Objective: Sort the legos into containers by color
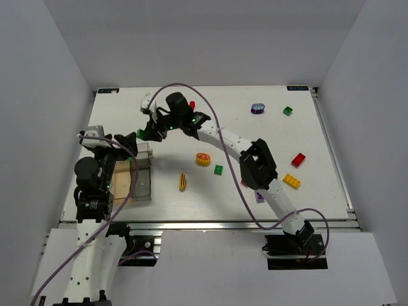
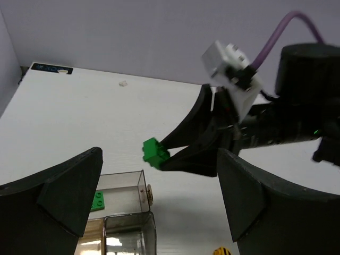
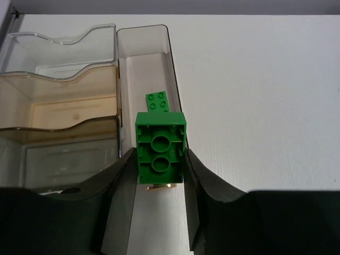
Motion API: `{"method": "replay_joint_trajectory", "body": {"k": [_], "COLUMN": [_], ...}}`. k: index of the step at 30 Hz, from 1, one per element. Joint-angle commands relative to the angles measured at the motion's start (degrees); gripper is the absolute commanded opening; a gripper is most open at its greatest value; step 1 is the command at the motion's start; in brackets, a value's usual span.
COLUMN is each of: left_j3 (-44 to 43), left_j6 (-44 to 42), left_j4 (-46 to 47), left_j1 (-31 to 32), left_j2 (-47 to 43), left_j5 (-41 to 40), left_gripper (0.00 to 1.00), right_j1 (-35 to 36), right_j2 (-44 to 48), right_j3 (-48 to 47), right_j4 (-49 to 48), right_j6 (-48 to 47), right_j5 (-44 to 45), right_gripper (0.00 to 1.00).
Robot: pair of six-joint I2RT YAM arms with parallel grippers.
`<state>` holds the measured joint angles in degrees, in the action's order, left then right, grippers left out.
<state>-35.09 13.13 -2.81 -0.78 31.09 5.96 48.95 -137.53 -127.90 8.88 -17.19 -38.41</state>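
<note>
A green lego lies in the smoky container. Next, my right gripper comes down to the left in the top view over the container's near end (image 1: 142,154) and releases.
My right gripper (image 3: 159,159) is shut on a green lego brick (image 3: 160,148), gripped by its sides with the hollow underside facing the camera. It hangs over the right end of a smoky clear container (image 3: 171,64), where a flat green lego (image 3: 158,101) lies. The left wrist view shows the same green brick (image 2: 154,153) pinched at the tips of the right arm's fingers (image 2: 196,139). My left gripper (image 2: 159,212) stands wide open beside the containers (image 1: 141,185), holding nothing. From above, the right gripper (image 1: 145,132) reaches across to the far left.
A tan container (image 3: 74,101) and a clear one (image 3: 58,48) adjoin the smoky one. Loose legos lie on the table: red (image 1: 298,159), yellow (image 1: 291,181), green (image 1: 288,111), small green (image 1: 218,169), a rounded purple piece (image 1: 257,108), a rounded orange piece (image 1: 203,159).
</note>
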Motion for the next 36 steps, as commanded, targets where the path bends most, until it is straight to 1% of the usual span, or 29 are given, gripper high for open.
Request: {"method": "replay_joint_trajectory", "body": {"k": [1, 8, 11, 12, 14, 15, 17, 18, 20, 21, 24, 27, 28, 29, 30, 31, 32, 33, 34, 35, 36], "left_j3": [0.6, 0.6, 0.7, 0.6, 0.7, 0.8, 0.9, 0.9, 1.1, 1.1, 1.2, 1.3, 1.5, 1.7, 2.1, 2.5, 2.7, 3.2, 3.4, 3.4, 2.8], "left_j6": [-0.7, -1.0, -1.0, -0.9, -0.9, -0.9, -0.7, -0.6, -0.6, -0.6, -0.3, -0.3, -0.1, 0.1, 0.5, 0.6, 1.1, 2.3, 3.2, 4.3, 6.3], "left_j4": [0.7, 1.0, 1.0, 1.1, 1.1, 1.1, 1.3, 1.5, 1.7, 1.8, 2.1, 2.4, 2.4, 4.3, 5.6, 6.7, 7.4, 8.9, 9.9, 10.2, 10.5], "left_j1": [0.1, 0.1, 0.1, 0.1, 0.1, 0.1, 0.1, 0.1, 0.1, 0.1, 0.1, 0.1, 0.1, 0.1, 0.1, 0.1, 0.6, 0.6, 0.6, 1.1, 1.1], "left_j2": [-0.8, -1.5, -1.5, -1.4, -1.6, -1.7, -1.6, -1.6, -1.6, -1.5, -1.3, -1.1, -1.0, -1.0, -0.9, -0.4, -0.2, 0.4, 1.0, 2.6, 4.0], "left_j5": [-2.7, -2.5, -2.0, -1.8, -1.7, -1.6, -1.3, -0.9, -0.2, 0.1, 0.5, 2.1, 2.7, 3.4, 5.6, 7.3, 8.6, 11.7, 13.0, 14.2, 18.3], "left_gripper": [0.98, 0.98, 0.98, 0.98, 0.98, 0.98, 0.98, 0.98, 0.98, 0.98, 0.98, 0.98, 0.96, 0.93, 0.74, 0.56, 0.37, 0.22, 0.00, 0.00, 0.00], "right_j1": [2.8, 5.3, 6.4, 6.5, 6.9, 6.9, 6.9, 6.9, 6.8, 6.9, 6.8, 6.9, 6.8, 6.7, 6.1, 5.9, 5.0, 4.6, 2.3, 1.5, 0.4], "right_j2": [-2.8, -6.8, -7.8, -8.0, -8.7, -9.0, -9.3, -9.3, -9.4, -9.2, -8.7, -7.8, -7.1, -6.6, -5.8, -3.9, -2.8, -1.3, 1.1, 2.5, 4.1], "right_j3": [-3.9, -4.3, -4.2, -4.0, -3.9, -3.9, -3.8, -3.8, -3.6, -3.4, -3.4, -3.5, -3.7, -4.2, -4.7, -4.8, -4.7, -4.6, -3.7, -2.7, -1.5], "right_j4": [-10.2, -14.9, -16.0, -16.3, -17.1, -17.2, -17.6, -17.8, -17.8, -17.8, -17.4, -17.0, -16.4, -15.7, -15.1, -13.7, -13.0, -12.2, -10.3, -9.2, -7.1], "right_j6": [3.2, 4.1, 2.4, 1.7, 0.8, 0.5, 0.0, -0.2, -0.4, -0.5, -0.7, -0.8, -0.6, -0.1, 0.4, 2.1, 3.1, 4.4, 6.3, 9.9, 11.4], "right_j5": [4.4, 10.2, 11.8, 12.3, 13.4, 13.8, 14.5, 14.9, 15.2, 15.2, 14.9, 14.6, 14.7, 14.9, 15.6, 18.4, 20.2, 21.6, 26.4, 28.5, 29.3], "right_gripper": [0.03, 0.04, 0.12, 0.17, 0.21, 0.29, 0.35, 0.44, 0.53, 0.60, 0.64, 0.65, 0.64, 0.62, 0.53, 0.44, 0.32, 0.08, 0.00, 0.00, 0.00]}}
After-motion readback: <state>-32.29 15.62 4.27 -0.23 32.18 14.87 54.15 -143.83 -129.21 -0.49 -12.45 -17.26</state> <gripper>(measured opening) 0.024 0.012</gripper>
